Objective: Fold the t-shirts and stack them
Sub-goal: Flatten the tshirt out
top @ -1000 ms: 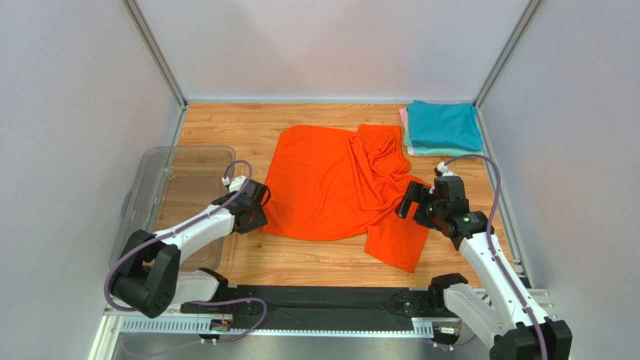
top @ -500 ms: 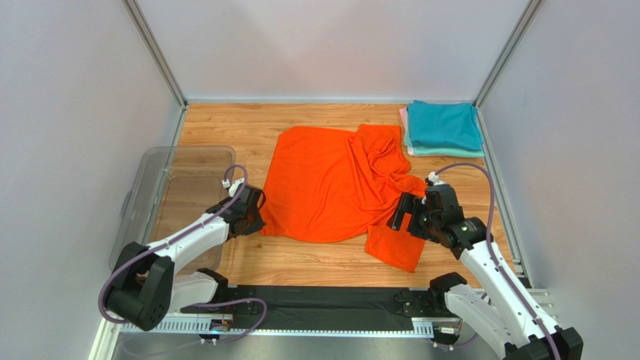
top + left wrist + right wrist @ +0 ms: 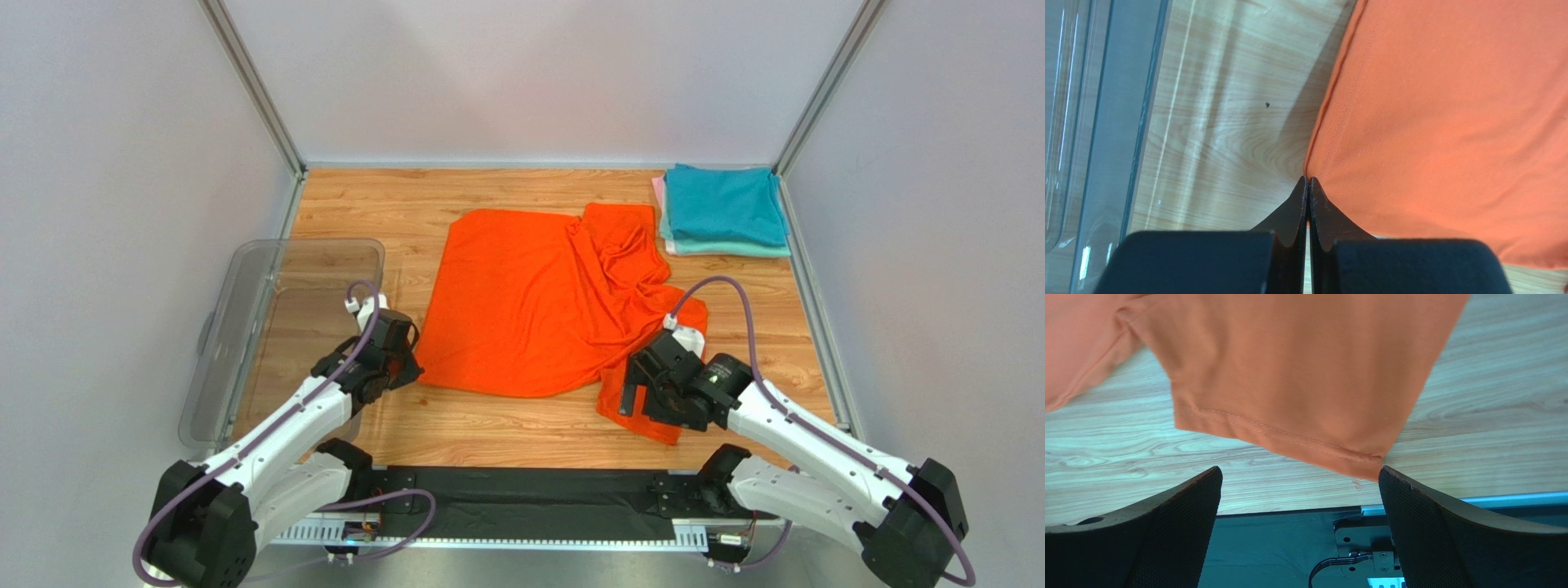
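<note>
The sleeve hem's outer corner [image 3: 673, 437] [image 3: 1370, 468] lies by one finger, so my right gripper moves down next, toward the right in the wrist view, and closes on it.
The orange t-shirt [image 3: 534, 306] lies spread on the wooden table, bunched along its right side. My left gripper [image 3: 395, 358] is shut, its tips [image 3: 1308, 179] pinching the hem at the shirt's near-left corner [image 3: 1438, 122]. My right gripper [image 3: 638, 395] is open wide and low over the shirt's near-right sleeve [image 3: 644, 410]. In the right wrist view the sleeve hem [image 3: 1290, 373] lies just ahead of the open gripper [image 3: 1300, 471], untouched. A folded teal shirt [image 3: 724, 203] tops a stack at the back right, with a mint green edge [image 3: 730, 249] and a pale pink edge [image 3: 659, 196] under it.
A clear plastic tub [image 3: 264, 263] stands along the left side, its wall [image 3: 1125, 122] close to my left gripper. The black mounting strip [image 3: 515, 490] and its cable plate [image 3: 1364, 551] lie at the near edge, right below my right gripper. Grey walls enclose the table.
My right gripper has swung from beside the shirt's right side down toward the near edge, over the sleeve. My left gripper has drawn back to the near left, the shirt corner following slightly.
</note>
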Available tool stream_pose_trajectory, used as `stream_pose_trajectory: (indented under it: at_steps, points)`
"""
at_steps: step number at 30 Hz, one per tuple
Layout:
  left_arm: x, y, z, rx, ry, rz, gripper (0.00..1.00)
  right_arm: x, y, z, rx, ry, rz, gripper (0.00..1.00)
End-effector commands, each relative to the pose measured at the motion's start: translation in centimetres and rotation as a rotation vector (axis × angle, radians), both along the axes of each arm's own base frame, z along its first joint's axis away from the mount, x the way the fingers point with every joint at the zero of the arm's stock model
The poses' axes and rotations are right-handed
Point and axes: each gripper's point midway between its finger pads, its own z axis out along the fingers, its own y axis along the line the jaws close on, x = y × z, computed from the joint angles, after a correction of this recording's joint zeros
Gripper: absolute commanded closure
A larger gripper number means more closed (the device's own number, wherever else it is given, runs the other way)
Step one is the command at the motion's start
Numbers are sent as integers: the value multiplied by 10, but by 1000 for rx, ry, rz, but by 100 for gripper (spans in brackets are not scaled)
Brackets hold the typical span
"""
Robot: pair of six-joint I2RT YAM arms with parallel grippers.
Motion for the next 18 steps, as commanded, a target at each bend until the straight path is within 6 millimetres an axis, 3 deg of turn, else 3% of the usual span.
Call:
stream_pose_trajectory:
  at_steps: [1, 6, 10, 18]
  points:
    - [-5, 5, -4, 19, 15, 3, 100, -2, -10, -5, -22, -12, -79, 2]
    - [-2, -1, -4, 6, 6, -25, 100, -1, -16, -17, -72, 6, -95, 7]
    - [-3, 3, -4, 20, 8, -13, 100, -5, -29, -30, -134, 61, -131, 17]
    - [-2, 6, -2, 33, 9, -5, 100, -6, -25, -44, -100, 95, -150, 30]
